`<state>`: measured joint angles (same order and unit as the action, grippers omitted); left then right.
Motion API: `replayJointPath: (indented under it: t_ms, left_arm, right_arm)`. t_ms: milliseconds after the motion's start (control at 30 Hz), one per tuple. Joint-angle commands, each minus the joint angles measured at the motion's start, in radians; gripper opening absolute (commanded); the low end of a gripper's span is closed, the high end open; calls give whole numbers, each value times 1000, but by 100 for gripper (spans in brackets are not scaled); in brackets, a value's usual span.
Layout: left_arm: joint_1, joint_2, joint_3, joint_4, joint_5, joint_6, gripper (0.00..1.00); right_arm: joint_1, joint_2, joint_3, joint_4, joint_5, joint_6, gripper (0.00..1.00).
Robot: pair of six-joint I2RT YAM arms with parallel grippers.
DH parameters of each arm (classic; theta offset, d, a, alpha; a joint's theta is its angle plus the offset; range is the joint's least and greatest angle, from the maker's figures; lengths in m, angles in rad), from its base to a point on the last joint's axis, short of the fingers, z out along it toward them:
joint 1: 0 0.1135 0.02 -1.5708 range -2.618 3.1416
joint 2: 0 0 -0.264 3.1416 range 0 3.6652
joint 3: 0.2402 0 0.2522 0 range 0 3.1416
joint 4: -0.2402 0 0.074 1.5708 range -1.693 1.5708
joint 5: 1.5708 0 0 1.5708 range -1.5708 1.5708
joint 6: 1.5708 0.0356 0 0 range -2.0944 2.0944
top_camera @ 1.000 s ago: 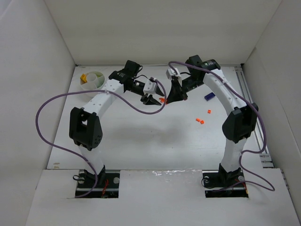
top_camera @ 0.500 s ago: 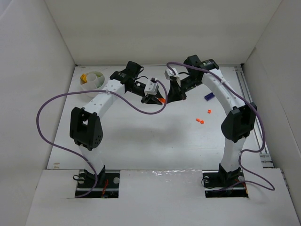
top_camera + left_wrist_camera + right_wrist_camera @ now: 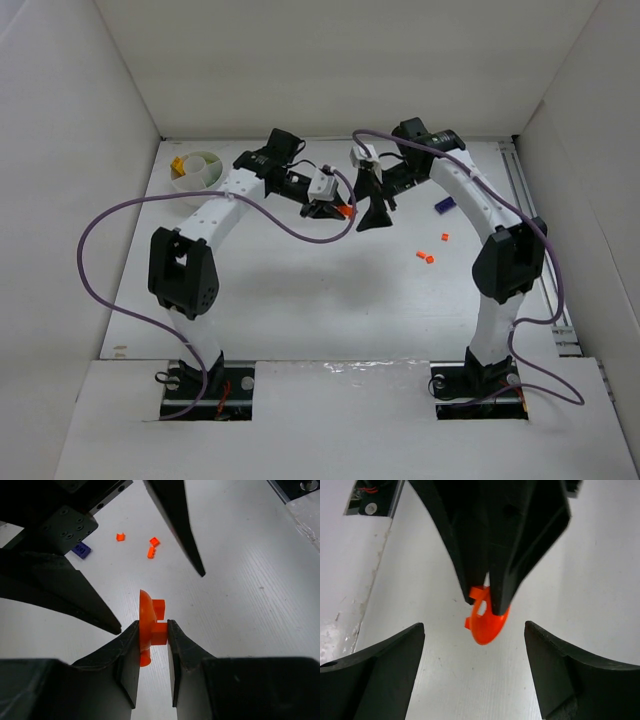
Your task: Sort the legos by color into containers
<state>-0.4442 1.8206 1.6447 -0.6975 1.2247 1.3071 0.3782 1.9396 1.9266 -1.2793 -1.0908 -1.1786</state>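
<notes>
The white container is to the left in the top view. I will move my left gripper that way next, over the container's near section, and let go of the orange lego.
My left gripper is shut on an orange lego, a rounded piece with a small block, held above the table's middle. My right gripper faces it from the right, open, its fingers spread on both sides of the lego without touching it. A dark blue lego and small orange legos lie on the table at the right. The white round container stands at the far left with a yellow lego in it.
White walls enclose the table on the left, back and right. A purple cable loops out from the left arm, another hangs beside the right arm. A metal rail runs along the right edge.
My right gripper has opened and let go of the orange lego. My left gripper closed on it and now holds it alone.
</notes>
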Motion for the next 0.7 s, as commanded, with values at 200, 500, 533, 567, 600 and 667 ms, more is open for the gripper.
replayJointPath:
  t_ms: [200,500,533,567,600,667]
  left_arm:
    - [73,-107,-29,-60,-25,-71,9]
    - [343,-72,159,-435,-210,-14,9]
    - [366,-72,193,-435,-240,-43,8]
    - [419,-61,193,-435,-261,-43,7]
    - [445,-61,205,-435,-304,-32,7]
    - [484,-61,214,-435,-362,-22,7]
  right_arm:
    - [-136,-171,-185,523,72,436,85]
    - [-203,-220,-297,652,104,612,85]
    - [-203,-220,-307,661,104,623,85]
    - [-203,-229,-307,670,104,632,85]
    - [-203,-229,-307,681,104,645,85]
    - [-203,-229,-307,681,115,645,85]
